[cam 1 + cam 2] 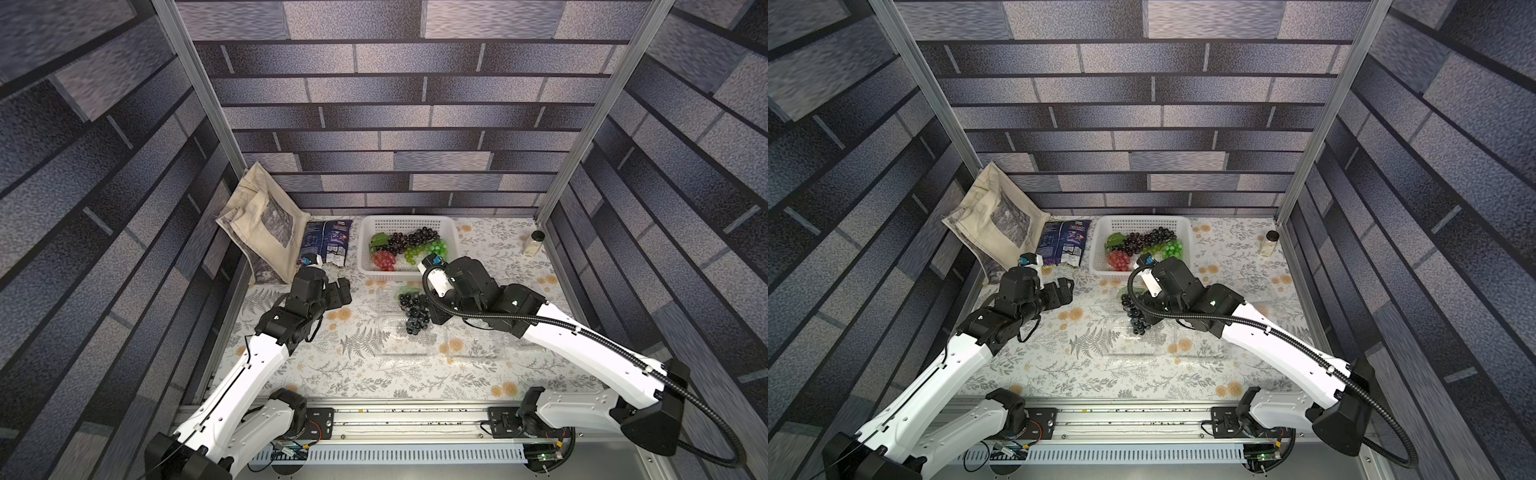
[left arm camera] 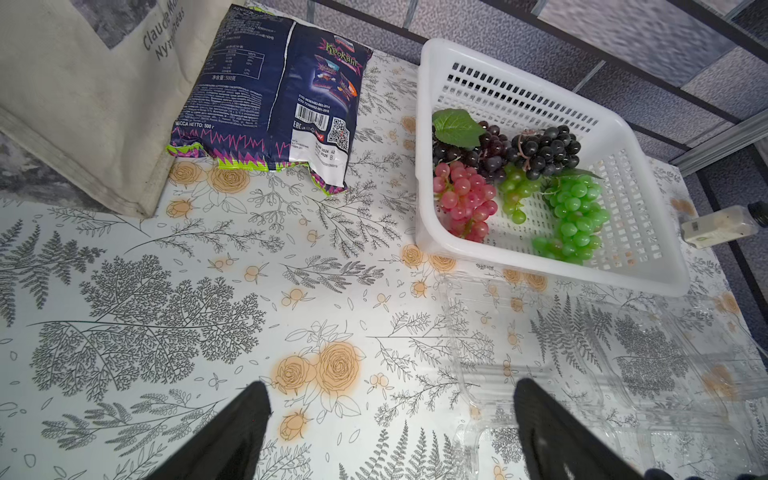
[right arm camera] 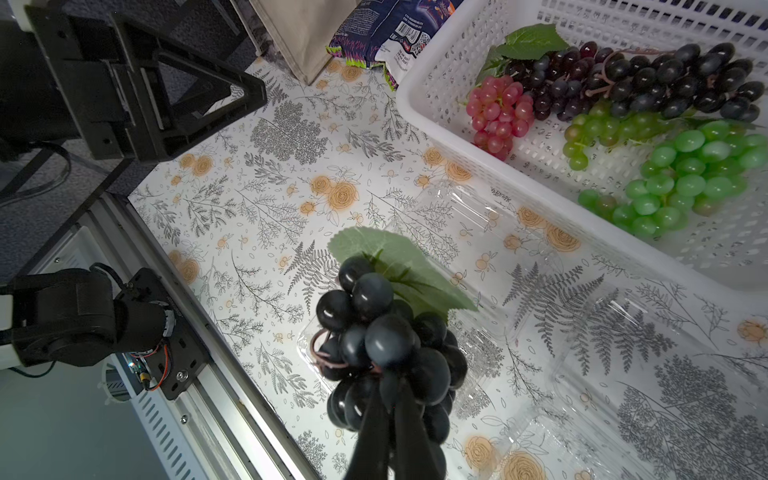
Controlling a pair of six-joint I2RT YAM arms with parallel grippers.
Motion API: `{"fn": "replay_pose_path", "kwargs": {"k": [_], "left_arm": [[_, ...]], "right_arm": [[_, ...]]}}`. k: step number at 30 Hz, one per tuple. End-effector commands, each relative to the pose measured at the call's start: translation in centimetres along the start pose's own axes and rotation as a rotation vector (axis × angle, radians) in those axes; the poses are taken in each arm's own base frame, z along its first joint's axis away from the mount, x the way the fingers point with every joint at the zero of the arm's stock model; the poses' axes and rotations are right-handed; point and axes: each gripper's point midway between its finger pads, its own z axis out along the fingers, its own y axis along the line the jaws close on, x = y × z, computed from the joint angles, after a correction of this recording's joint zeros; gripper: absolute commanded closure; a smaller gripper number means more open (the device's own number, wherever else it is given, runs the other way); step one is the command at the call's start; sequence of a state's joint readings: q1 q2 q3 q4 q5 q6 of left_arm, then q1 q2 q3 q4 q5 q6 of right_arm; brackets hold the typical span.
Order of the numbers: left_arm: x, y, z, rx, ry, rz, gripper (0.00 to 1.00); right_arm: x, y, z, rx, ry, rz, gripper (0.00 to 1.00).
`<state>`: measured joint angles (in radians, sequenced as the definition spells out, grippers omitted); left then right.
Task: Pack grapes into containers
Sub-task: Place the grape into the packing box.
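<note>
The right gripper moves down and back toward the base next, then releases the bunch of dark grapes inside the still-empty clear container (image 1: pixel 403 345).
My right gripper (image 3: pixel 392 388) is shut on a dark purple-black bunch of grapes (image 3: pixel 386 332) with a green leaf. It holds the bunch (image 1: pixel 413 311) in the air over the open clear containers (image 1: pixel 390 345) in the middle of the table. More see-through containers (image 3: pixel 490 232) lie beside the basket. Red grapes (image 1: pixel 384 259), dark grapes (image 1: pixel 409 239) and green grapes (image 1: pixel 436 248) lie in the white basket (image 1: pixel 405 219). My left gripper (image 2: pixel 390 386) is open and empty above the tablecloth, at the corner of a container (image 2: pixel 490 332).
A canvas tote bag (image 1: pixel 262 224) leans in the back left corner, with a dark snack packet (image 1: pixel 328 241) beside it. A small bottle (image 1: pixel 534 243) stands at the back right wall. The metal rail (image 1: pixel 407 415) with both arm bases runs along the front edge.
</note>
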<state>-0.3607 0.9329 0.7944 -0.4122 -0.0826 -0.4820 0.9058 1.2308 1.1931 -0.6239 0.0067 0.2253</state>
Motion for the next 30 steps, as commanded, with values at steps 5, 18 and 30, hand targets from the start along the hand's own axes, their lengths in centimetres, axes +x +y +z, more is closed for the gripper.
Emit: {"fn": "replay_pose_path", "kwargs": {"k": [5, 18, 30], "left_arm": [[0.4, 0.3, -0.7, -0.011, -0.002, -0.022, 0.06], [0.8, 0.5, -0.7, -0.014, 0.005, -0.018, 0.06], [1.2, 0.8, -0.4, -0.022, 0.011, -0.015, 0.06]], "right_arm": [[1.1, 0.3, -0.4, -0.006, -0.012, 0.022, 1.00], [4.6, -0.7, 2.7, 0.029, 0.073, 0.022, 1.00], [6.5, 0.6, 7.3, -0.002, 0.146, 0.007, 1.00]]}}
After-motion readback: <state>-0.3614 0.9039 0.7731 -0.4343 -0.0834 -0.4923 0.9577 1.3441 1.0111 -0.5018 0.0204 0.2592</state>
